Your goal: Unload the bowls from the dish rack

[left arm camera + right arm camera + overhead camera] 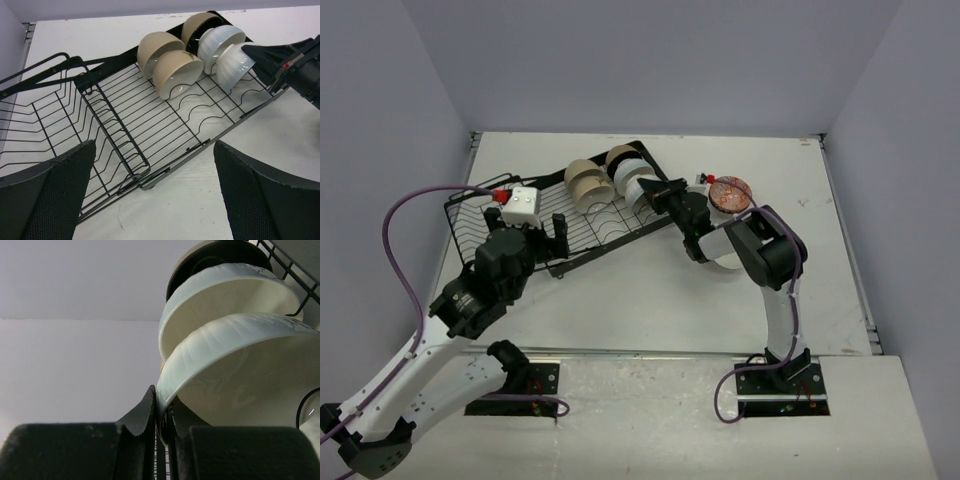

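The bowl in my right gripper needs to go up, to the right in the top view, and down into the white bowl on the table, where unloaded bowls already sit.
The black wire dish rack [570, 228] lies at mid left and also shows in the left wrist view [125, 130]. Several bowls stand on edge at its far end: two beige ones [177, 75], a beige one with a black inside [200, 27], and two white ones [220, 42]. My right gripper [161, 402] is shut on the rim of the nearest white bowl [240, 375], which also shows in the top view [632, 184]. My left gripper [155, 195] is open and empty above the rack's near edge. The patterned bowl [730, 192] with the red-brown inside sits on the table right of the rack.
The rack's deeper basket section [35, 125] is at its left end. The right arm [765, 255] reaches in from the right, close to the patterned bowl. Grey walls enclose the table on the left, back and right.
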You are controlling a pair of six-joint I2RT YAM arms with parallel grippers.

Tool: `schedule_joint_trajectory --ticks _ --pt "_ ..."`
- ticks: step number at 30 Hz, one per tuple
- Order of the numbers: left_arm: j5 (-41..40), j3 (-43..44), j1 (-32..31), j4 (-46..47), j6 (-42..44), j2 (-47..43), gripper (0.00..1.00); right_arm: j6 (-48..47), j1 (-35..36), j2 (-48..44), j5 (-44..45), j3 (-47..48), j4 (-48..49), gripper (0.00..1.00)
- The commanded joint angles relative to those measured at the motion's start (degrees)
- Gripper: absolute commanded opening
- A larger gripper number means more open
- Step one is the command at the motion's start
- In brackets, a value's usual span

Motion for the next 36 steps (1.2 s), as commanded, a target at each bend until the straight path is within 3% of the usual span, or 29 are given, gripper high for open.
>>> schedule_joint_trajectory --ticks 1,18,28,36 --pt "0.9 -0.6 0.4 2.5 1.6 -0.2 1.0 0.8 0.4 1.0 0.6 -0.8 10.2 0.0" --pt "0.6 -0.8 0.4 2.6 1.8 -0.6 1.0 -5.0 -0.3 -4.9 -9.5 -2.9 30.0 0.0" --pt "0.4 -0.8 0.4 2.8 1.9 -0.8 1.0 -5.9 -1.9 -5.6 -18.6 1.0 30.3 0.0" --pt "0.2 -0.9 0.5 2.7 2.0 -0.8 1.0 -9.1 -2.9 -12.7 -25.7 0.3 28.5 0.0"
